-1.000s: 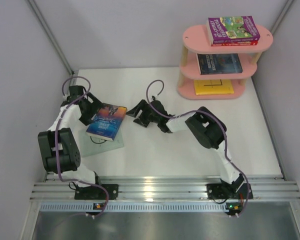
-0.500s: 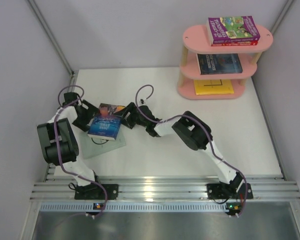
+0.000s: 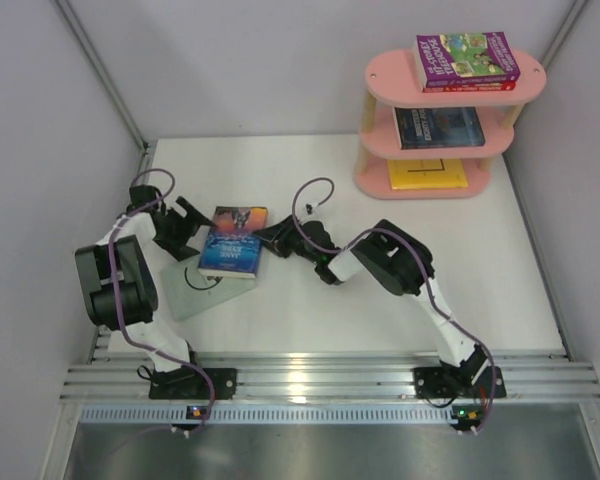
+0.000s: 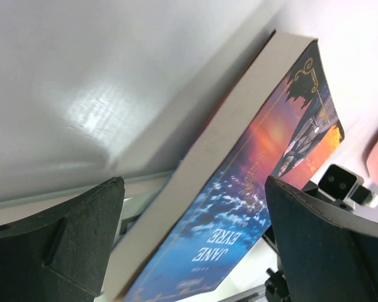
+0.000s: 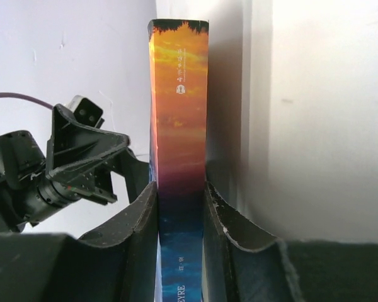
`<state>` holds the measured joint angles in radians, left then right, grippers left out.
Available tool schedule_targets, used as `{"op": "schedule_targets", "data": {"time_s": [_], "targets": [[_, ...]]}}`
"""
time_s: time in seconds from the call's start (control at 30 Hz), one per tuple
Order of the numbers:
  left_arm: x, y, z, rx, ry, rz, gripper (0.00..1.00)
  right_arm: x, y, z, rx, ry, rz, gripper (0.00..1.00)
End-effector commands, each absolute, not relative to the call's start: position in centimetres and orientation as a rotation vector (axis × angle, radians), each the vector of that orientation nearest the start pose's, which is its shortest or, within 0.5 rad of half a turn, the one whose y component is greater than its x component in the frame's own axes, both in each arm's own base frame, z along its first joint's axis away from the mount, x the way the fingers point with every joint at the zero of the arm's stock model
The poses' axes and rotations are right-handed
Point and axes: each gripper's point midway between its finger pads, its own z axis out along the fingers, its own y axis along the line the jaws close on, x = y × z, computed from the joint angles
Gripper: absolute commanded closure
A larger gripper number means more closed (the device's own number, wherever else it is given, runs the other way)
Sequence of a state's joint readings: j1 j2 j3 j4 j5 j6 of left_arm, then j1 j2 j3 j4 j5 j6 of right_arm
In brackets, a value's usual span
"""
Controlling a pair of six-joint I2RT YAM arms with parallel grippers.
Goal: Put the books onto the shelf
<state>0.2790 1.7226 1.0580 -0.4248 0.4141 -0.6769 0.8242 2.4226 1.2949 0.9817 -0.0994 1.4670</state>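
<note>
My right gripper needs to lift, move right in the top view and lower to release the book, since the bare tabletop lies that way from the gripper.
The blue-orange "Jane Eyre" book [image 3: 234,242] [image 4: 239,207] lies tilted at the table's left, partly over a pale grey-green book [image 3: 195,297]. My right gripper [image 3: 271,240] [image 5: 181,195] is shut on its spine [image 5: 179,107], one finger on each cover. My left gripper [image 3: 187,226] [image 4: 192,189] stands wide open by the book's left edge, fingers [image 4: 69,245] apart from it. The pink shelf [image 3: 383,76] stands at the back right. It holds a purple-green book [image 3: 467,56] on a red one [image 3: 470,87] on the top board, a navy one [image 3: 438,127] in the middle and a yellow one [image 3: 427,174] at the bottom.
Grey walls close in the table on the left, back and right. The left gripper [image 5: 82,151] shows in the right wrist view, just beyond the held book. An aluminium rail [image 3: 320,378] runs along the near edge.
My right gripper reached the book's right edge and shut on its spine. The book has shifted a little to the right. The left gripper stayed open beside it.
</note>
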Motion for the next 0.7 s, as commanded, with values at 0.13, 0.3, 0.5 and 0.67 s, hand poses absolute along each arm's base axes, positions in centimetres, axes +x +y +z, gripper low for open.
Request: {"op": "schedule_targets", "data": {"time_s": [0.13,0.3,0.5,0.67], "targets": [[38.1,-5.8,11.7,-0.646,2.404,-0.918,0.03,37.8,39.7,17.5,0.441,1.649,1.815,1.00],[35.5,-14.4,12.4,-0.277,2.471,-1.104,0.03,34.2,33.8,18.2,0.424,1.641,1.888,1.00],[32.9,-19.3,14.3,-0.090,2.436,-1.306,0.02,31.1,29.9,22.9,0.295,1.561,1.896,1.00],[32.9,-20.0,16.5,-0.058,2.375,-1.380,0.02,30.3,28.5,28.7,0.222,1.433,1.985,1.00]]}}
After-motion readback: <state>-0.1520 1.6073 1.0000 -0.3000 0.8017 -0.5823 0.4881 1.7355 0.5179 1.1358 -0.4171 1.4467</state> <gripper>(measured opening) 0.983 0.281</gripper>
